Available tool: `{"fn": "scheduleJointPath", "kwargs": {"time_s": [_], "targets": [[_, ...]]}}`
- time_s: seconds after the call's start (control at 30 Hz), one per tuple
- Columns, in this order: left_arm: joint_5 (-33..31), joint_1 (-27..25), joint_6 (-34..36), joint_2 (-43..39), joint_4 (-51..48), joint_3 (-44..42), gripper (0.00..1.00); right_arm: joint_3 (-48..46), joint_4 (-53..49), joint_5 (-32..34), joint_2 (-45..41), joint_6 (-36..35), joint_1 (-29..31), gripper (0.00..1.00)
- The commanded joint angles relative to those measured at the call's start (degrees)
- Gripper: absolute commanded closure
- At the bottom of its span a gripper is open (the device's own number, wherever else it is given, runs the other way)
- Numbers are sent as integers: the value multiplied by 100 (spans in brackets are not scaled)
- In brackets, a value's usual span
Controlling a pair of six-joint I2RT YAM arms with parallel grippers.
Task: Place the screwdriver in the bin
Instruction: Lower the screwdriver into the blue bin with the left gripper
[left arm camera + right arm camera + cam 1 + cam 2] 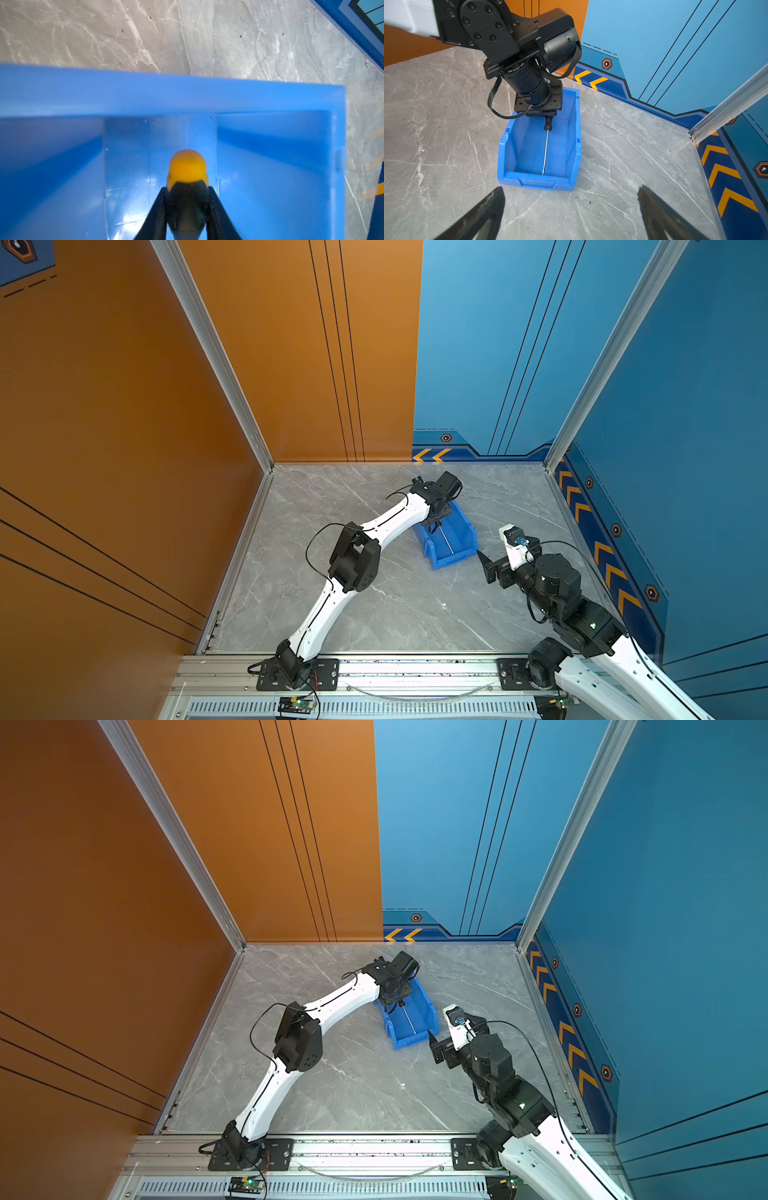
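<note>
My left gripper holds the screwdriver's handle, which still hangs above the bottom of the bin. Next it will move down between the bin's sides toward the bottom and release the handle.
The blue bin (pixel 452 562) (pixel 409 1043) (pixel 536 181) stands right of the table's middle, its low front lip toward me. My left gripper (pixel 436 524) (pixel 397 1004) (pixel 188 188) (pixel 549 116) hangs over the bin's back end, shut on the screwdriver's handle. The screwdriver (pixel 446 538) (pixel 409 1020) (pixel 546 149) slants down inside the bin, its silver tip close to the front lip. In the left wrist view a yellow cap on the handle (pixel 188 166) sticks out past the fingers, above the bin's floor. My right gripper (pixel 487 568) (pixel 434 1048) (pixel 571 189) is open and empty, just before the bin's front right corner.
The grey marble table (pixel 395 605) (pixel 623 145) is closed in by an orange wall (pixel 124 406) on the left and a blue wall on the right, with a back wall half orange, half blue. An aluminium rail (pixel 415 672) carries both arm bases at the front edge.
</note>
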Motion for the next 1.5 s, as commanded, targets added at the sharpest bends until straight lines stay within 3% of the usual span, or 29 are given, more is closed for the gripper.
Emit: {"fn": "scheduleJointPath", "kwargs": {"time_s": [0.0, 0.67, 1.13, 1.47], "targets": [[142, 92, -49, 244, -141, 119, 84, -81, 112, 173, -56, -61, -4, 0], [75, 66, -71, 469, -253, 134, 78, -89, 121, 280, -104, -74, -2, 0], [-20, 46, 112, 410, -249, 183, 58, -99, 136, 322, -118, -85, 0, 0], [-267, 19, 462, 114, -242, 254, 56, -106, 147, 347, -152, -105, -5, 0]]}}
